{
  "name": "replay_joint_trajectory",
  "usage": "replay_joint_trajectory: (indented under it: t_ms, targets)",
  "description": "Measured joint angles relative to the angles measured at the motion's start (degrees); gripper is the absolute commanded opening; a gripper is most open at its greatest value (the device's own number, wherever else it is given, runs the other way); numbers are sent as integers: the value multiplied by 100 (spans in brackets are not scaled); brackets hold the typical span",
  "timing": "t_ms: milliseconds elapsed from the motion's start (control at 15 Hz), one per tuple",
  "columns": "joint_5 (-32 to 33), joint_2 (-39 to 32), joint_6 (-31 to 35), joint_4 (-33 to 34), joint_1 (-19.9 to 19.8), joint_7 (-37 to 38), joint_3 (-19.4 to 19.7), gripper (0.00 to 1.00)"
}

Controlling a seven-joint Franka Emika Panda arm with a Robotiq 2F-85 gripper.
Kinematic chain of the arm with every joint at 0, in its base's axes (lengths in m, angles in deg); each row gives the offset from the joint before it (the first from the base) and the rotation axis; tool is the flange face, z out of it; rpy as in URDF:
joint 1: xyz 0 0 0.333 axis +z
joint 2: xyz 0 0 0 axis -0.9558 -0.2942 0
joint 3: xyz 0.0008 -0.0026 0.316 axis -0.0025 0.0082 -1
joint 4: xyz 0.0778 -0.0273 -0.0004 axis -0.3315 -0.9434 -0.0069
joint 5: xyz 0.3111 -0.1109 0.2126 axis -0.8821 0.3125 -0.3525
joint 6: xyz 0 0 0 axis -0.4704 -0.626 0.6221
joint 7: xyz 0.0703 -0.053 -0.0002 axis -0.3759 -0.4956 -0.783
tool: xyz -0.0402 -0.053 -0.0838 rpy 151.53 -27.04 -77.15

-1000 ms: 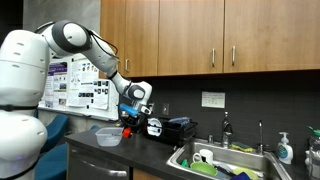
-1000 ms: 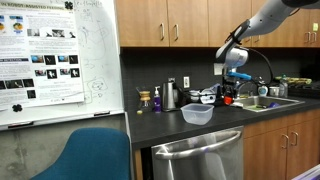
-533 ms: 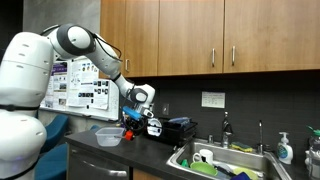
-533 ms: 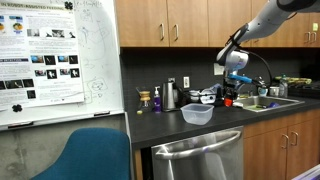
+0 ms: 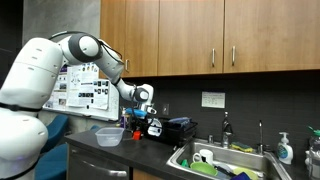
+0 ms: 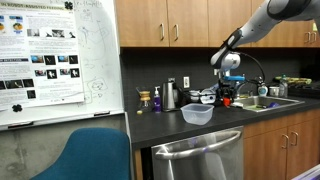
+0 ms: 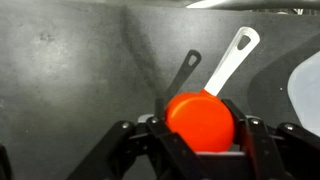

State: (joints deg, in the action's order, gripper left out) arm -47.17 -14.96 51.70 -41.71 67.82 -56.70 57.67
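Observation:
My gripper moves down toward the dark countertop beside the clear plastic bowl (image 5: 107, 134) next and releases the scoop there. The handle's separate shadow shows the scoop held aloft.
My gripper (image 7: 200, 128) is shut on a round orange-red scoop (image 7: 200, 115) with a white handle (image 7: 232, 58) that points away over the dark countertop (image 7: 70, 90). The handle's shadow falls on the counter beside it. In both exterior views the gripper (image 5: 136, 118) (image 6: 228, 93) hangs just above the counter, between a clear plastic bowl (image 5: 107, 134) (image 6: 197, 113) and the sink (image 5: 215, 158). The black fingers (image 7: 160, 138) press on both sides of the scoop's bowl.
A black dish rack (image 5: 178, 130) stands by the sink, which holds dishes and green items. A kettle and small bottles (image 6: 168, 96) stand against the wall. Wooden cabinets (image 5: 200, 35) hang overhead. A whiteboard (image 6: 55, 60) and a blue chair (image 6: 95, 155) stand beside the counter.
The arm's elbow has swung and the wrist has shifted slightly, sinking a little toward the counter. The grip on the scoop is unchanged.

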Motion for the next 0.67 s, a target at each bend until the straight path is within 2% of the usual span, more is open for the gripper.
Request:
replay_joint_trajectory:
  t_ms: [267,667]
  targets:
    - [383,-424,1,430,100,26,-31,32]
    - [425,-1057,29,959,106,24,-97,32]
